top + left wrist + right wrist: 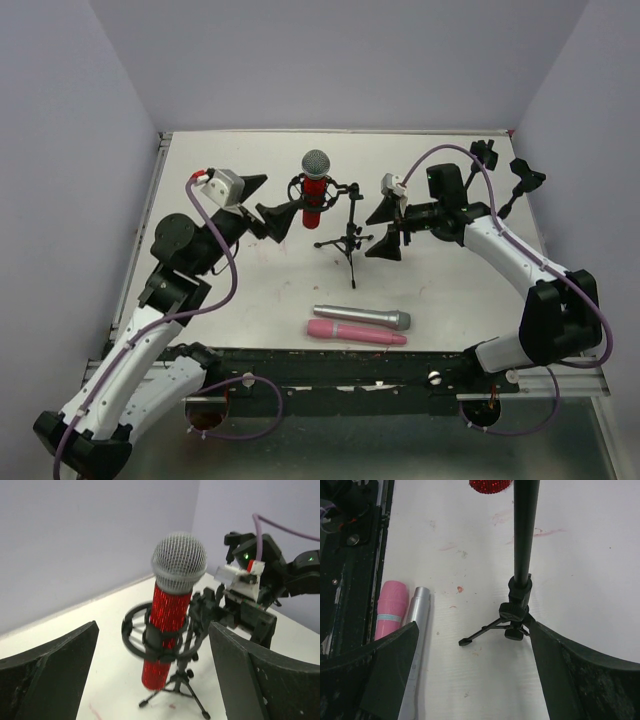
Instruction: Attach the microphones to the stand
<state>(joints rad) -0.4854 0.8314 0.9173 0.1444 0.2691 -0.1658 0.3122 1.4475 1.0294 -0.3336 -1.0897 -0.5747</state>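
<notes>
My right gripper raises its open fingers to its left in the top view next, to close around the stand's bare upper pole (351, 208) (526, 497), which stands there.
The glittery red microphone (315, 187) with a silver mesh head stands upright in the round black clip of the small tripod stand (350, 238). In the left wrist view the red microphone (170, 625) sits just beyond my open left gripper (152, 627), apart from the fingers. My left gripper (268, 202) is left of the stand, open and empty. My right gripper (386, 229) is right of the stand, open and empty, its right finger (580, 675) close by the tripod base (516, 620). The silver-grey microphone (362, 317) and the pink microphone (356, 333) lie side by side near the front edge.
The right wrist view shows the pink microphone (391, 611) and the silver-grey microphone (417, 625) lying beside the black front rail (350, 555). Two black stands with round bases stand at the back right. Grey walls bound the white table (220, 300).
</notes>
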